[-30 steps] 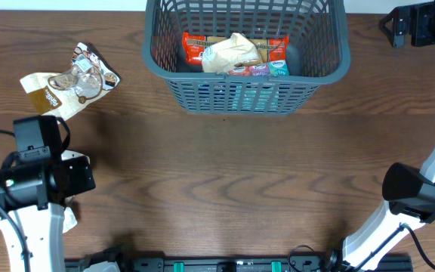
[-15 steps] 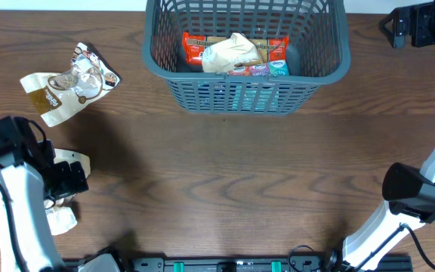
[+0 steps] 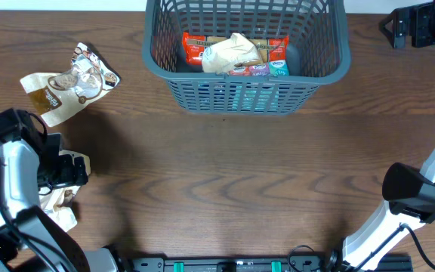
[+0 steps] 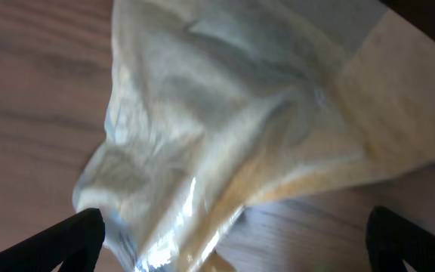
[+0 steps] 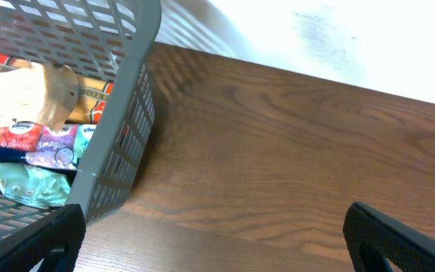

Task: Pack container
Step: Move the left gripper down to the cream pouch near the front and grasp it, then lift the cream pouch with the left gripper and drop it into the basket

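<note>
Next, my left gripper lowers onto the crinkled film of the pale snack packet, before its spread fingers close.
The dark grey lattice basket [image 3: 245,88] stands at the back centre and holds several snack packets [image 3: 235,54]; its corner shows in the right wrist view [image 5: 123,121]. My left gripper [image 3: 63,180] is open at the table's left front, its fingers [image 4: 240,245] straddling a pale crinkled snack packet [image 4: 225,128], which peeks out below the wrist in the overhead view [image 3: 57,202]. My right gripper [image 3: 393,27] hangs open and empty [image 5: 217,249] over the table to the right of the basket.
One more packet lies crumpled at the left back: a cream one [image 3: 45,98] with brown and white print [image 3: 89,72]. The right arm's base [image 3: 414,193] stands at the right front. A black rail [image 3: 225,264] runs along the front edge.
My left arm has swung left and turned, bringing its gripper down over the pale packet at the left front. The right arm and the basket have not moved.
</note>
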### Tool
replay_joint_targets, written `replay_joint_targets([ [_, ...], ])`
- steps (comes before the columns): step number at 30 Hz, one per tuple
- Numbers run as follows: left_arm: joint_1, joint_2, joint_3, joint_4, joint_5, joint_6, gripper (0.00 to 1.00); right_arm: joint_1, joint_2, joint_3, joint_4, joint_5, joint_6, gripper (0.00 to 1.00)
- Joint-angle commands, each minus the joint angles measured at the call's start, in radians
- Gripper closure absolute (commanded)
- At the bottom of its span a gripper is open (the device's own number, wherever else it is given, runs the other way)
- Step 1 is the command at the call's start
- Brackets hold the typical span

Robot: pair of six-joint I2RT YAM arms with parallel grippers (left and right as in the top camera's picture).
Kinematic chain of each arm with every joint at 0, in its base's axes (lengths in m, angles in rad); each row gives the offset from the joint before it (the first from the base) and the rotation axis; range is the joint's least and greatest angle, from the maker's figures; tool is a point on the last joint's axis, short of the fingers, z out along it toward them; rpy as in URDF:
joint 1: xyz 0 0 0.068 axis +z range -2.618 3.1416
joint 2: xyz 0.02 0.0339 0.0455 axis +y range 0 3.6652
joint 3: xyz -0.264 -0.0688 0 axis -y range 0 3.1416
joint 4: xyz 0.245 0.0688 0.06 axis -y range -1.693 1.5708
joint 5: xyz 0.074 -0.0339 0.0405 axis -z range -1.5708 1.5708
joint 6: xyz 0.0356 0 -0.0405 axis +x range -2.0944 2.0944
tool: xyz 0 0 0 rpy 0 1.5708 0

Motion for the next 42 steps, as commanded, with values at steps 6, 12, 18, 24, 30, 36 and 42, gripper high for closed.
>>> replay_joint_targets([
  [6, 0.013, 0.122, -0.002, 0.039, -0.016, 0.159, 0.01, -0.007, 0.003, -0.001, -0.001, 0.001, -0.010, 0.01],
  [12, 0.022, 0.209, -0.002, 0.070, -0.014, 0.142, 0.04, -0.007, 0.003, -0.001, -0.001, 0.000, -0.010, 0.01],
  [18, 0.022, 0.217, -0.002, 0.089, -0.006, 0.116, 0.48, -0.007, 0.003, -0.001, -0.006, 0.001, -0.010, 0.01],
  [24, 0.021, 0.217, -0.002, 0.084, 0.064, 0.101, 0.94, -0.007, 0.003, -0.001, -0.006, 0.000, -0.010, 0.01],
  [30, 0.021, 0.211, 0.021, 0.090, 0.074, -0.113, 0.94, -0.007, 0.003, -0.001, -0.008, 0.000, -0.010, 0.01],
  [36, 0.013, 0.174, 0.124, 0.013, 0.226, -0.267, 0.94, -0.007, 0.003, -0.001, -0.008, 0.000, -0.010, 0.01],
  [42, -0.059, 0.111, 0.344, -0.129, 0.359, -0.311, 0.94, -0.007, 0.003, -0.001, -0.010, 0.000, -0.010, 0.01],
])
